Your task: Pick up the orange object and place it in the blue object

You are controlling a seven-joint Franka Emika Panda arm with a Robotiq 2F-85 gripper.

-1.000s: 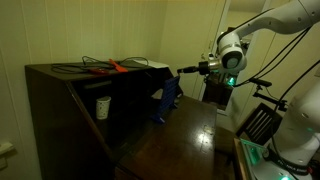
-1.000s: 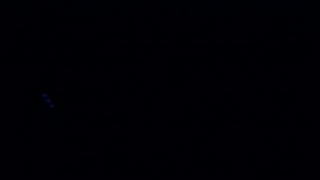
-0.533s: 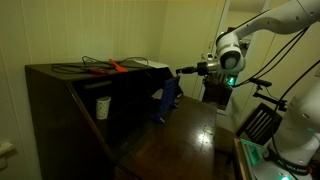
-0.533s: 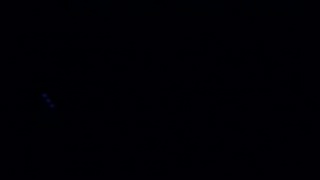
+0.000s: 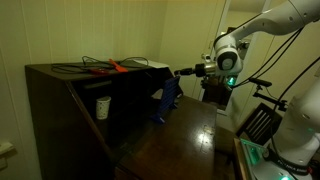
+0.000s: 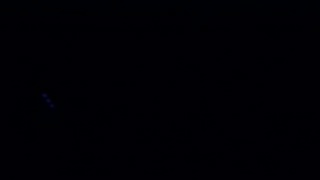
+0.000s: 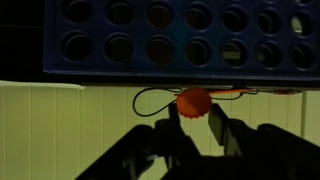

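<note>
The disc still floats just clear of the panel. My gripper should therefore move down next onto the blue object's upper edge and release the orange object.
In the wrist view my gripper is shut on the orange object, a small round disc held at the fingertips. Just beyond it is the blue object, a blue panel with rows of round holes that fills the top of the view. In an exterior view the gripper hovers just above and beside the tilted blue object, which leans at the front of the dark cabinet. The disc is too small to see there. One exterior view is black.
A dark wooden cabinet holds a white cup on its shelf. A long orange-red-handled tool with black cables lies on top; it also shows in the wrist view. A dark table lies below the arm.
The arm and gripper have shifted slightly toward the cabinet, still holding the orange disc. Nothing else moved.
</note>
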